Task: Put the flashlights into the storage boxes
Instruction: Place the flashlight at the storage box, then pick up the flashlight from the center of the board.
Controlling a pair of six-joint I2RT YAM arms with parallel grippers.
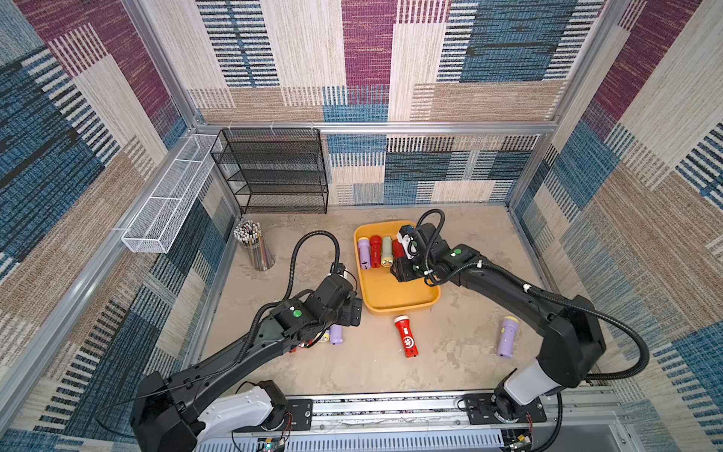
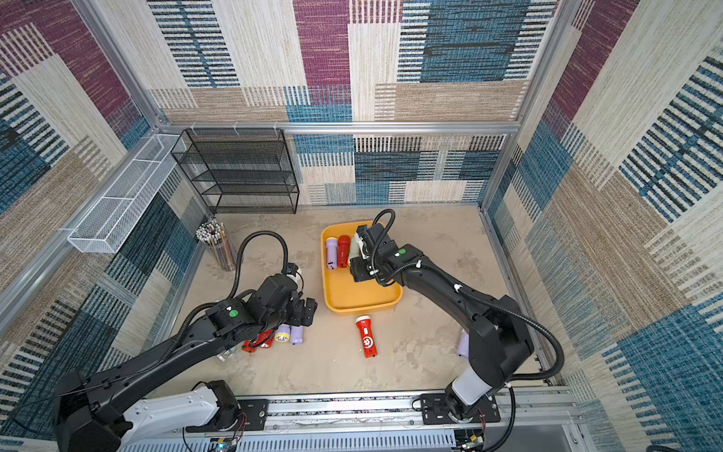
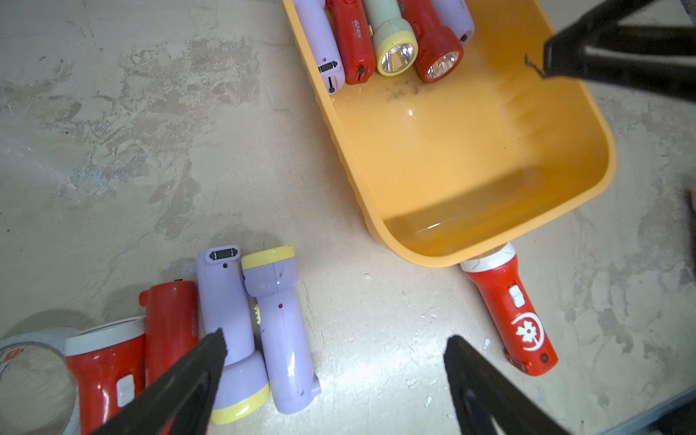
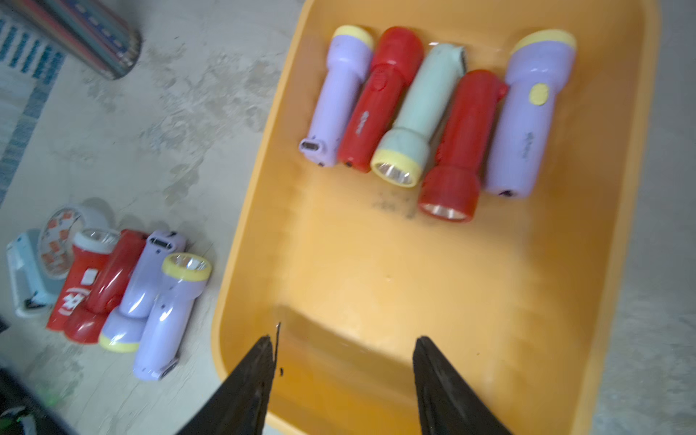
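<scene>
The red flashlight's body (image 1: 407, 340) lies below and back from the right gripper, so the robot's right gripper needs to come back past the box's near rim and down around it.
The yellow-orange storage box (image 1: 395, 291) sits mid-table. Several flashlights lie side by side at its far end: lilac (image 4: 341, 98), red (image 4: 380, 101), pale green (image 4: 418, 120), red (image 4: 463, 143) and lilac (image 4: 527, 116). My right gripper (image 4: 342, 339) hangs open and empty over the box's bare near half. My left gripper (image 3: 337, 335) is open over the table left of the box, one fingertip (image 3: 212, 357) above a lilac flashlight (image 3: 222, 301) in a cluster with another lilac (image 3: 280, 331) and two red ones (image 3: 171, 327). A red flashlight (image 1: 405, 336) and a lilac one (image 1: 507, 336) lie loose in front.
A cup of pencils (image 1: 256, 246) stands at the back left. A black mesh rack (image 1: 274, 172) lines the back wall, and a white wire basket (image 1: 168, 203) hangs on the left wall. A roll of tape (image 3: 22, 361) lies beside the flashlight cluster.
</scene>
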